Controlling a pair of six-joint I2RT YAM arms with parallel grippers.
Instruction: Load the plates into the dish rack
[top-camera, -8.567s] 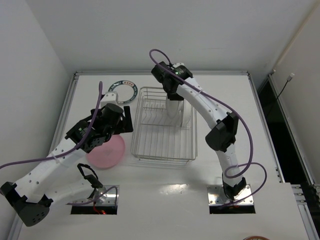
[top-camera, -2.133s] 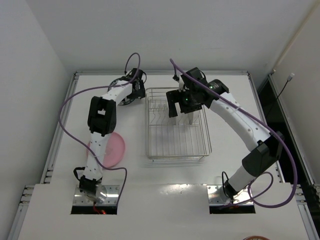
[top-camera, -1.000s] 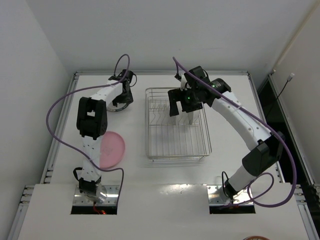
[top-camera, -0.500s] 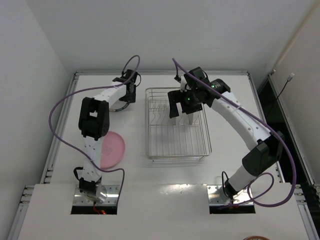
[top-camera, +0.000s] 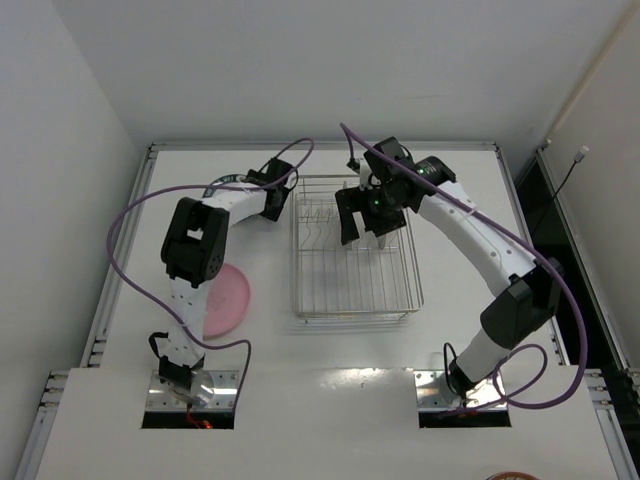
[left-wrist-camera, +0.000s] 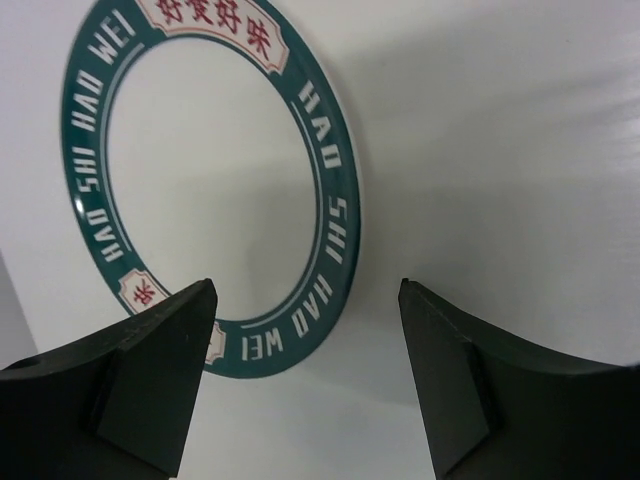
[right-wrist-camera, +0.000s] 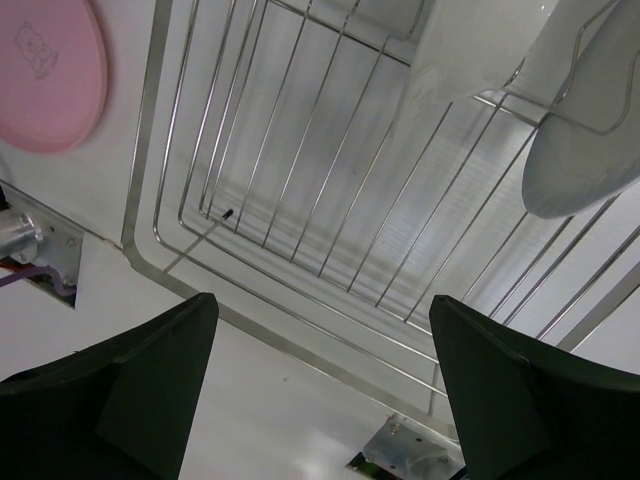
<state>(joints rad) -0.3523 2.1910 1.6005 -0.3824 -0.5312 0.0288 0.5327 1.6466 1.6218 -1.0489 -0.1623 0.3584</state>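
Note:
My left gripper moves down and slightly outward next, then closes on the plate's rim. The white plate's near rim (left-wrist-camera: 299, 338) runs between my fingers.
A white plate with a dark teal lettered rim (left-wrist-camera: 215, 190) lies flat on the table at the back left; in the top view only a sliver of this plate (top-camera: 226, 181) shows beside the arm. My left gripper (left-wrist-camera: 305, 335) hovers open over its near rim with nothing held, and it sits by the rack's back left corner (top-camera: 272, 203). The pink plate (top-camera: 226, 300) lies flat at the front left. My right gripper (right-wrist-camera: 320, 350) hangs open and empty over the dish rack (top-camera: 300, 250). A white plate (right-wrist-camera: 590, 130) stands in the tines, another white piece (right-wrist-camera: 480, 40) beside it.
The rack's wire floor (right-wrist-camera: 330, 200) and near rim are below the right fingers. The left arm's purple cable (top-camera: 130, 215) loops wide over the left side of the table. Walls close in the table at the back and left.
My left gripper has swung right across the plate with the teal lettered rim toward the rack and its jaws have narrowed. The right arm has also moved sideways.

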